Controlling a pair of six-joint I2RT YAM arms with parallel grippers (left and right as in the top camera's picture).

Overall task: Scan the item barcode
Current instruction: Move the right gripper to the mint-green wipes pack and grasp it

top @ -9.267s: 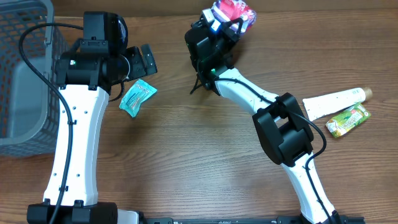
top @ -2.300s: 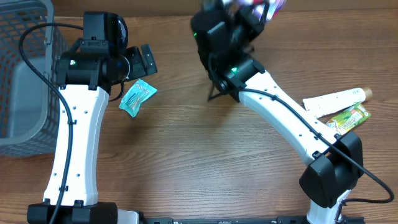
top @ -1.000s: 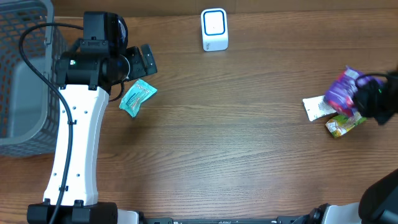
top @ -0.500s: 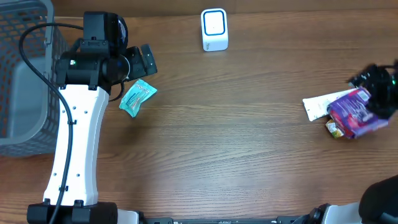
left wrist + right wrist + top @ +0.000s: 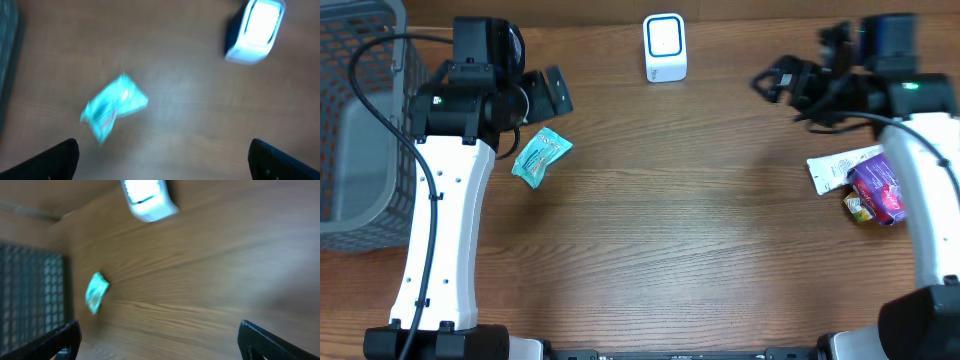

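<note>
The teal packet's scanner-side end (image 5: 559, 144) (image 5: 103, 281) is clear of the basket, so I will move my right gripper to the left in the overhead view and down onto it next.
The white barcode scanner (image 5: 665, 47) stands at the back edge of the table; it also shows in the left wrist view (image 5: 255, 30) and the right wrist view (image 5: 147, 197). A purple snack packet (image 5: 880, 188) lies at the right, resting partly on a white tube (image 5: 842, 168) and a green pouch (image 5: 858, 208). My right gripper (image 5: 788, 88) hangs open and empty above the table, up and left of that packet, its view (image 5: 160, 345) blurred. My left gripper (image 5: 542, 100) is open and empty above a teal packet (image 5: 540, 157) (image 5: 112, 107).
A grey mesh basket (image 5: 350, 120) stands at the far left edge and also appears in the right wrist view (image 5: 30, 295). The teal packet (image 5: 96, 292) lies between the basket and the scanner.
My right gripper opened and let go of the purple packet, which now lies on the pile at the right. It then swung up and left. The left arm has not moved.
</note>
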